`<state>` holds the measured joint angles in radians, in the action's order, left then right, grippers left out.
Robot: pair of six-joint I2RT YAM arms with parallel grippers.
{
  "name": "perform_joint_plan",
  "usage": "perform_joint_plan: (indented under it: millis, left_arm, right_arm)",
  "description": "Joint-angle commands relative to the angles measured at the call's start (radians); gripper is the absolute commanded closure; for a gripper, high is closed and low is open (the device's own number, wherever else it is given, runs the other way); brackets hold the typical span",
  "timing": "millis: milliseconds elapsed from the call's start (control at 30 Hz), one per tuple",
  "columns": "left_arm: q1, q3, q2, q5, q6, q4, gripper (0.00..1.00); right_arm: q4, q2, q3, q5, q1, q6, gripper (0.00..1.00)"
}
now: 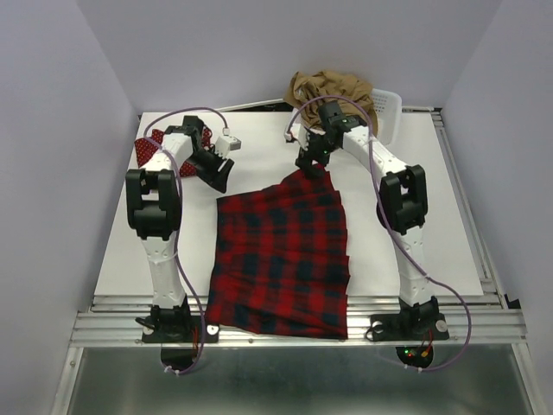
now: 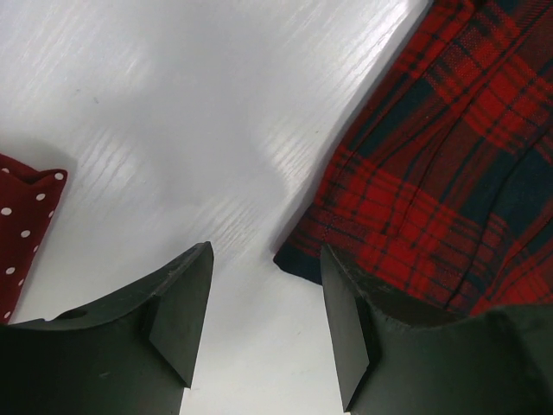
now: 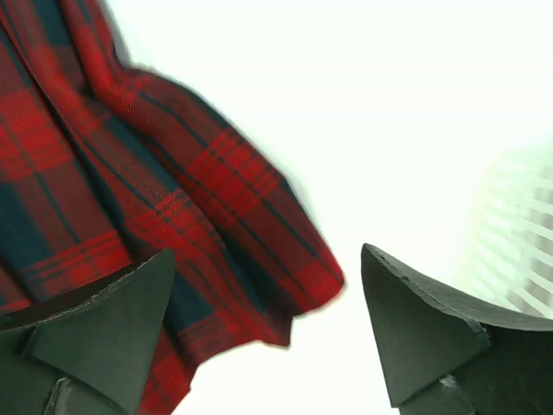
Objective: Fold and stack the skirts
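The plaid skirt's far corner [image 1: 319,174] [image 3: 298,281] by the basket already shows between my right gripper's open fingers, so I need to move the gripper down onto it next.
The red-and-black plaid skirt [image 1: 282,259] lies spread flat on the white table, its hem hanging over the near edge. My left gripper [image 1: 219,175] is open and empty just left of the skirt's far left corner [image 2: 298,259]. My right gripper [image 1: 316,166] is open and empty above the skirt's far right corner [image 3: 285,294]. The red skirt with white dots [image 1: 147,151] lies at the far left, partly hidden by the left arm; its edge shows in the left wrist view [image 2: 22,225]. The tan-brown skirt [image 1: 333,89] is heaped at the back.
A white mesh basket [image 1: 387,112] stands at the back right, under and beside the tan-brown heap. The table's [image 1: 432,225] metal rail runs along the near edge, with both arm bases on it.
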<state>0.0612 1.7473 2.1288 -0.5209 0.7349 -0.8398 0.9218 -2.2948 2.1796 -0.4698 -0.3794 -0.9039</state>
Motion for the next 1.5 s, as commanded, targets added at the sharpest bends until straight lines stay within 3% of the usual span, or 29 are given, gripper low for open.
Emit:
perform_joint_plan:
  millis: [0, 133, 333, 467, 600, 700, 733, 800, 933, 1133, 1267, 1467]
  left_arm:
    - [0.011, -0.015, -0.017, -0.008, 0.027, -0.002, 0.36]
    - [0.015, -0.034, -0.02, -0.014, 0.037, -0.002, 0.36]
    - [0.023, -0.084, -0.032, 0.024, 0.063, 0.01, 0.35]
    - [0.035, -0.127, -0.026, 0.041, 0.072, 0.024, 0.34]
    - [0.063, -0.166, -0.013, 0.062, 0.077, 0.041, 0.4]
    - [0.081, -0.189, -0.017, 0.075, 0.07, 0.068, 0.65]
    - [0.081, -0.186, -0.018, 0.07, 0.06, 0.076, 0.77]
    - [0.075, -0.146, -0.015, 0.059, 0.029, 0.084, 0.97]
    - [0.065, -0.028, -0.006, 0.053, -0.025, 0.088, 1.0]
    - [0.028, 0.133, -0.05, 0.065, -0.106, 0.169, 1.0]
    - [0.02, 0.143, -0.113, 0.09, -0.12, 0.257, 1.0]
    - [0.02, 0.031, -0.257, 0.102, -0.051, 0.346, 1.0]
  right_arm:
    - [-0.121, -0.017, -0.049, -0.015, -0.027, -0.156, 0.0]
    - [-0.208, -0.043, -0.109, -0.036, -0.027, -0.234, 0.0]
    - [-0.106, -0.107, -0.11, -0.035, -0.027, -0.369, 0.0]
    - [-0.08, -0.095, -0.197, -0.035, -0.027, -0.418, 0.09]
    - [-0.109, -0.083, -0.265, -0.017, -0.027, -0.428, 0.35]
    - [-0.115, -0.098, -0.253, 0.028, -0.027, -0.415, 0.6]
    - [-0.123, -0.11, -0.241, 0.06, -0.027, -0.402, 0.84]
    - [-0.147, -0.126, -0.177, 0.091, -0.027, -0.342, 0.97]
    - [-0.201, -0.16, -0.02, 0.154, -0.003, -0.254, 0.99]
    - [-0.33, -0.121, 0.078, 0.206, 0.03, -0.233, 0.99]
    - [-0.374, -0.088, 0.106, 0.218, 0.03, -0.225, 0.99]
    - [-0.362, 0.045, 0.103, 0.168, 0.03, -0.129, 0.99]
